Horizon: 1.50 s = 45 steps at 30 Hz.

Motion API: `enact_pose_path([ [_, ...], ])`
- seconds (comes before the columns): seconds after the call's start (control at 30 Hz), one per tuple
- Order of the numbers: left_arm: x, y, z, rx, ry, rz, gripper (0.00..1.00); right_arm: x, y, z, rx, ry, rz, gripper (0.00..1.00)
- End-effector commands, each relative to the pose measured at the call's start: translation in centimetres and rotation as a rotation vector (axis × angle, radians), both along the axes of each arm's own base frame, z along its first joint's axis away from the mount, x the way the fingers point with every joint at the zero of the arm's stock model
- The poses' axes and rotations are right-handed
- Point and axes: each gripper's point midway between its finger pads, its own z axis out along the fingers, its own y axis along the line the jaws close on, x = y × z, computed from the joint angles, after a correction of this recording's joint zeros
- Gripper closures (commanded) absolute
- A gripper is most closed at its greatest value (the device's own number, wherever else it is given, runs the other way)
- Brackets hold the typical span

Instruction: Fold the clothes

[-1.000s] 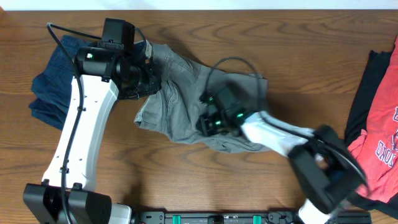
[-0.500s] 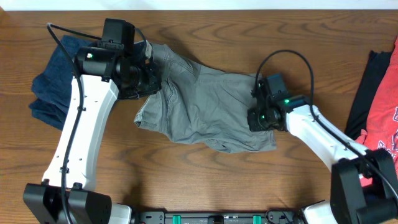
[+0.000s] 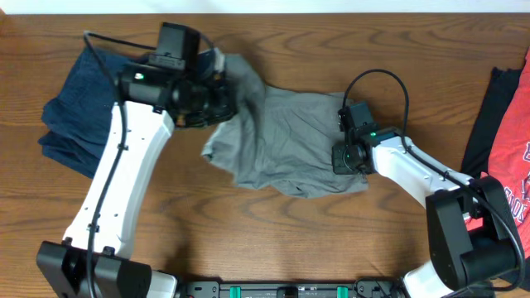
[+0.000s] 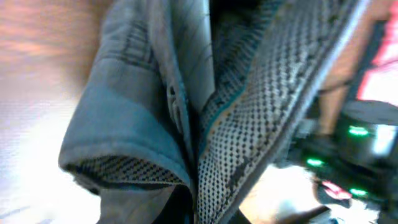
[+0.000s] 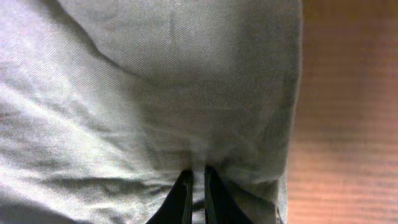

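I will next move my left gripper across the shorts [image 3: 281, 141] and let go of the waistband over their pinned edge [image 3: 331, 129], which is to the gripper's right in the overhead view.
The grey-khaki shorts [image 3: 281, 141] lie spread across the middle of the table. My left gripper [image 3: 217, 98] is shut on the waistband end at the upper left. In the left wrist view the waistband [image 4: 149, 112] hangs bunched, its pale patterned lining [image 4: 249, 130] showing, and the fingers themselves are hidden. My right gripper [image 3: 341, 157] is at the shorts' right edge. In the right wrist view its dark fingers [image 5: 194, 186] are nearly together with a thin pinch of grey fabric [image 5: 186, 81] between them.
A dark navy folded garment [image 3: 70, 116] lies at the far left under my left arm. A red shirt with white lettering [image 3: 509, 165] over dark cloth lies at the right edge. Bare wood shows in front of the shorts [image 3: 265, 240].
My left gripper has moved right with the waistband, dragging the shorts' left side rightward. My right gripper swung from the shorts' middle to their right edge and closed on the fabric there.
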Motion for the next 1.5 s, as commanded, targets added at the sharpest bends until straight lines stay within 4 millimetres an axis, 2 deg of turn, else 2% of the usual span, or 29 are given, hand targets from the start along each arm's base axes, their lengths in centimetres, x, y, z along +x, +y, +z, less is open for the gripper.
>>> enact_pose_path([
  [0.0, -0.9, -4.0, 2.6, -0.135, -0.002, -0.017, 0.94, -4.4, -0.1, -5.2, -0.03, 0.181, 0.017, 0.94],
  [0.13, -1.0, -7.3, 3.1, -0.159, -0.042, -0.049, 0.94, -4.4, 0.1, -5.2, -0.029, 0.177, 0.023, 0.94],
  [0.33, -1.2, -10.4, 0.7, -0.057, -0.062, -0.063, 0.94, -4.7, 1.1, -5.2, 0.009, 0.192, 0.037, 0.94],
  [0.4, -1.5, -12.0, -0.3, -0.051, -0.053, -0.096, 0.94, -4.8, 1.2, -5.2, 0.008, 0.192, 0.043, 0.94],
  [0.57, -1.9, -14.0, -2.1, -0.042, -0.019, -0.124, 0.94, -4.9, 1.3, -5.2, 0.007, 0.193, 0.047, 0.93],
  [0.7, -1.5, -15.0, -2.4, -0.056, -0.038, -0.135, 0.94, -5.0, 1.4, -5.2, 0.011, 0.199, 0.048, 0.93],
  [0.83, -0.4, -15.5, -1.3, -0.094, -0.098, -0.132, 0.64, -5.0, 1.5, -3.9, 0.036, 0.209, 0.037, 0.9],
  [0.97, 1.2, -14.1, 0.2, -0.119, -0.144, -0.093, 0.55, -3.9, 0.3, -0.4, 0.05, 0.188, -0.014, 0.83],
  [1.07, 2.5, -11.9, 1.7, -0.132, -0.176, -0.046, 0.55, -2.2, -1.8, 3.8, 0.044, 0.124, -0.078, 0.82],
  [1.2, 5.3, -7.7, 3.0, -0.11, -0.257, 0.007, 0.54, -0.1, -5.1, 10.2, 0.027, -0.014, -0.172, 0.79],
  [1.3, 6.9, -4.9, 2.3, -0.095, -0.244, 0.075, 0.51, 1.1, -6.1, 14.7, 0.065, -0.139, -0.21, 0.77],
  [1.37, 7.6, -3.6, 1.4, -0.078, -0.224, 0.1, 0.5, 1.5, -5.7, 17.2, 0.106, -0.211, -0.196, 0.78],
  [1.47, 7.8, -3.1, -0.4, -0.052, -0.179, 0.102, 0.5, 1.5, -4.1, 18.6, 0.185, -0.247, -0.132, 0.79],
])
